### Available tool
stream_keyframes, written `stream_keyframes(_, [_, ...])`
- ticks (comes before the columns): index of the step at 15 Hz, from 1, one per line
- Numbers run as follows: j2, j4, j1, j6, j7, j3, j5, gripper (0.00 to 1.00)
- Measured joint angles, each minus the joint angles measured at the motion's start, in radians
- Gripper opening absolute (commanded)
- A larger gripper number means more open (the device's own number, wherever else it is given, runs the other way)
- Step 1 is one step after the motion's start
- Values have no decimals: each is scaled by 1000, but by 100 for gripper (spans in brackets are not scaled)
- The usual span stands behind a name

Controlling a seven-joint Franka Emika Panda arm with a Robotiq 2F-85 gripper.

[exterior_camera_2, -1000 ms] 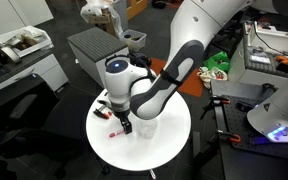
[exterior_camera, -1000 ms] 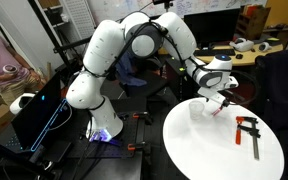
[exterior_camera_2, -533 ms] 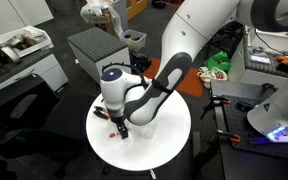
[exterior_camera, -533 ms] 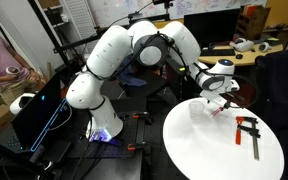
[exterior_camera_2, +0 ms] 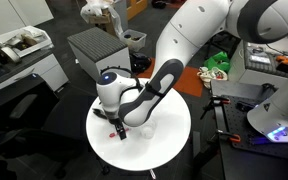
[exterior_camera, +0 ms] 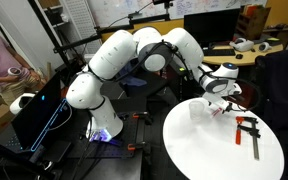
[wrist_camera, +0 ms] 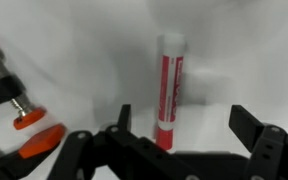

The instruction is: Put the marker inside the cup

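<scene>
The red end of the marker is still below the robot's open fingers, so the gripper will next go lower and then close around the marker's body.
The red marker (wrist_camera: pixel 170 90) with a pale end lies flat on the white round table (wrist_camera: pixel 74 50), one end reaching in between my fingers. My gripper (wrist_camera: pixel 184 128) is open and low over it, jaws apart on either side, holding nothing. In both exterior views the gripper (exterior_camera: pixel 220 104) (exterior_camera_2: pixel 121 128) hangs just above the table, and a bit of the marker (exterior_camera_2: pixel 111 131) shows beside it. The clear cup (exterior_camera: pixel 197 110) (exterior_camera_2: pixel 147 128) stands upright on the table close beside the gripper. The cup is out of the wrist view.
A red-and-black clamp tool (exterior_camera: pixel 249 131) (wrist_camera: pixel 14 100) lies on the table near the marker. The table's edge (exterior_camera_2: pixel 134 165) is close around. Desks, a grey box (exterior_camera_2: pixel 96 45) and a computer case (exterior_camera: pixel 39 115) surround the table.
The gripper has come down a little and shifted slightly along the table toward the marker, staying open. The cup and clamp have not moved.
</scene>
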Motion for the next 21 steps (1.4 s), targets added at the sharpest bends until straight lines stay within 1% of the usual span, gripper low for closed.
stream_keyframes(1, [8, 12, 0, -9, 0, 0, 0, 97])
stream_keyframes(2, [15, 22, 0, -17, 0, 0, 0, 98])
stream_keyframes(4, [28, 43, 0, -32, 0, 0, 0, 95])
stream_keyframes(5, [33, 53, 0, -38, 0, 0, 0, 90])
stream_keyframes(6, [39, 62, 0, -46, 0, 0, 0, 91])
stream_keyframes(7, [44, 71, 0, -55, 0, 0, 0, 88])
stream_keyframes(8, [50, 80, 0, -63, 0, 0, 0, 91])
stream_keyframes(10, [60, 97, 0, -76, 0, -1, 0, 92])
stream_keyframes(11, [65, 105, 0, -82, 0, -1, 0, 90])
stream_keyframes(14, [79, 126, 0, -98, 0, -1, 0, 71])
stream_keyframes(15, [83, 133, 0, -103, 0, -1, 0, 70])
stream_keyframes(16, [88, 139, 0, -107, 0, -1, 0, 59])
stream_keyframes(17, [92, 145, 0, -109, 0, -1, 0, 45])
stream_keyframes(18, [96, 151, 0, -111, 0, -1, 0, 36])
stream_keyframes(20, [102, 162, 0, -114, 0, -2, 0, 22])
stream_keyframes(21, [103, 167, 0, -116, 0, -2, 0, 13])
